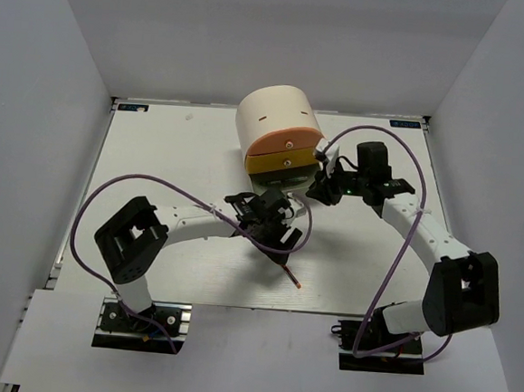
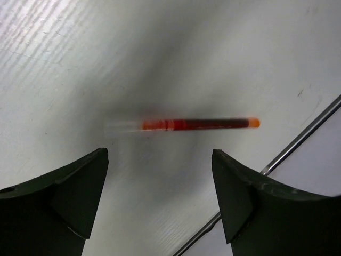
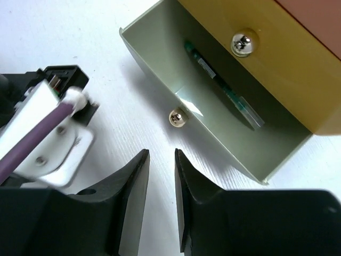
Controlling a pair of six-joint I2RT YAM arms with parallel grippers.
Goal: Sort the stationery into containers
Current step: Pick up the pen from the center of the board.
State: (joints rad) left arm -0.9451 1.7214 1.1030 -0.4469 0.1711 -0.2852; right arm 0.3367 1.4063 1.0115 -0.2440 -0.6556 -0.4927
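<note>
I need to turn my left gripper next and lower it astride the pen's red middle [image 1: 288,272] [image 2: 179,125] to close. The red pen runs from one open finger toward the other.
A thin red pen [image 2: 197,124] with an orange tip lies flat on the white table, just ahead of my left gripper [image 2: 160,160], which is open and empty above it. In the top view the pen [image 1: 290,275] lies near the table's front edge, below the left gripper [image 1: 281,238]. The cream cabinet [image 1: 277,115] stands at the back. Its grey-green bottom drawer [image 3: 160,69] is pulled out and holds a thin green pen [image 3: 224,88]. My right gripper [image 3: 161,157] is narrowly open and empty, just short of that drawer's knob [image 3: 177,118]. In the top view the right gripper [image 1: 321,190] sits at the drawer's right.
The yellow drawer [image 3: 277,58] and the orange drawer [image 1: 284,145] above it are closed. The left arm's wrist and purple cable [image 3: 48,128] are close on the left of the right gripper. The table's metal front rail [image 2: 298,138] runs right of the pen. White walls enclose the table.
</note>
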